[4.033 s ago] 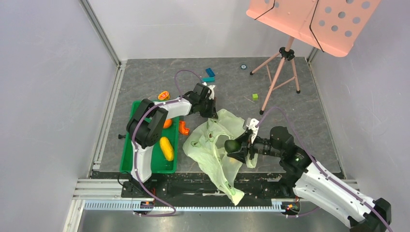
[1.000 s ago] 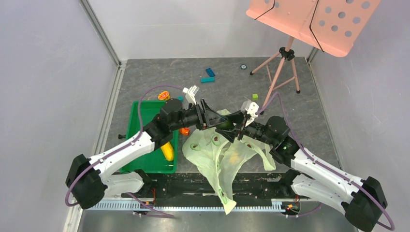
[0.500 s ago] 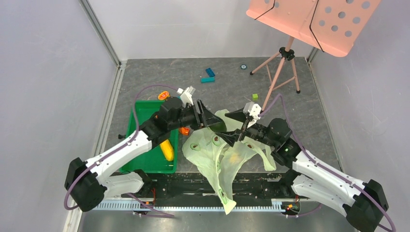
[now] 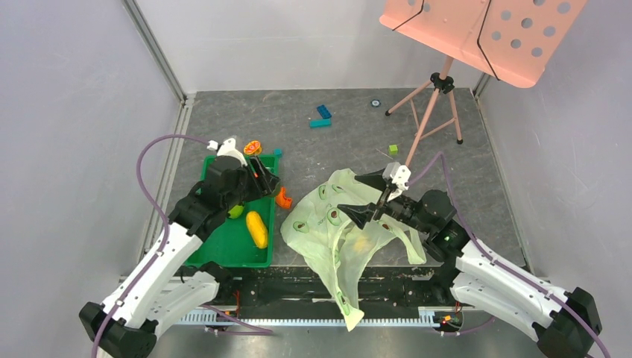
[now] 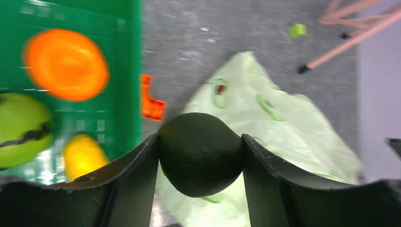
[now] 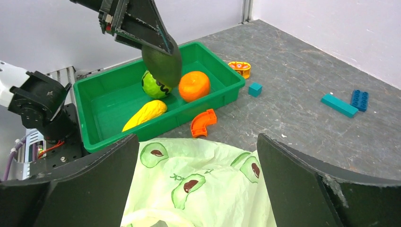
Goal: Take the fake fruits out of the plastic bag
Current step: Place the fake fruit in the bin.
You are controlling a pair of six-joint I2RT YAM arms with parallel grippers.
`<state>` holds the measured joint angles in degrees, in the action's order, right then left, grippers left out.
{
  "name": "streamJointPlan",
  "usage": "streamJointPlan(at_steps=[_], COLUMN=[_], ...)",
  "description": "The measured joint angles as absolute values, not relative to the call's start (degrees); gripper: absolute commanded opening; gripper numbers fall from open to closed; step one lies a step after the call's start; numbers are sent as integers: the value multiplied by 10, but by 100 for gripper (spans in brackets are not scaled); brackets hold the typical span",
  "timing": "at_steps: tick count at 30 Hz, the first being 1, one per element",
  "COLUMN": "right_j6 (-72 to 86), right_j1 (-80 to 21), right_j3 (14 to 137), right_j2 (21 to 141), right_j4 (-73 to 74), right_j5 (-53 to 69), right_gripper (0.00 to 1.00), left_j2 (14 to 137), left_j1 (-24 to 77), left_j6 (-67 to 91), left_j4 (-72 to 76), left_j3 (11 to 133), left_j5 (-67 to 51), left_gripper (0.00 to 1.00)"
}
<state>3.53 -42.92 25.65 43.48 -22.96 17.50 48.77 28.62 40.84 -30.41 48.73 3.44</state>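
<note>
The tray's bare bottom shows between the orange, light green and yellow fruits (image 6: 144,114), so next my left gripper needs to tip its fingers downward and lower the dark green avocado-like fruit (image 5: 200,153) there.
My left gripper (image 4: 261,183) is shut on a dark green avocado-like fruit (image 5: 200,153) and holds it in the air over the green tray (image 4: 223,246); the right wrist view shows this fruit (image 6: 163,64) above the tray. Inside the tray lie a round orange fruit (image 6: 194,86), a light green fruit (image 6: 155,86) and an oblong yellow fruit (image 6: 144,114). The pale green plastic bag (image 4: 335,231) lies crumpled on the mat. Just above it hangs my right gripper (image 4: 358,198), open wide, with nothing between its fingers.
An orange curved piece (image 4: 283,198) lies between tray and bag. An orange slice toy (image 4: 253,147) and a teal cube (image 4: 277,152) sit behind the tray. Blue blocks (image 4: 322,115), a green block (image 4: 393,149) and a pink music stand (image 4: 477,33) stand farther back.
The left arm has swung left with the dark green fruit, from over the bag to over the tray. The right gripper has opened wide and stays over the bag.
</note>
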Motion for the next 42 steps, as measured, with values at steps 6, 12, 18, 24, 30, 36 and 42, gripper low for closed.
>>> streamJointPlan(at_steps=[6,12,18,24,30,36,42], right_j6=[34,31,31,30,29,28,51], right_j1=[-429,-429,-429,-429,-429,-429,-430], right_j3=[253,253,252,242,240,240,264], right_j2=[432,425,412,406,405,393,382], right_j4=[-215,-200,-189,-184,-179,-157,-73], right_j5=[166,164,162,159,159,150,75], right_gripper=[98,98,98,98,98,98,98], left_j2=[495,540,594,639,648,667,668], left_j1=[286,280,278,277,277,277,277], left_j6=[340,303,281,281,283,289,291], left_j4=[-391,-417,-412,-394,-367,-356,-351], left_j3=[501,498,480,477,448,419,414], left_j5=[162,211,219,215,227,240,241], left_gripper=[36,36,35,35,52,74,89])
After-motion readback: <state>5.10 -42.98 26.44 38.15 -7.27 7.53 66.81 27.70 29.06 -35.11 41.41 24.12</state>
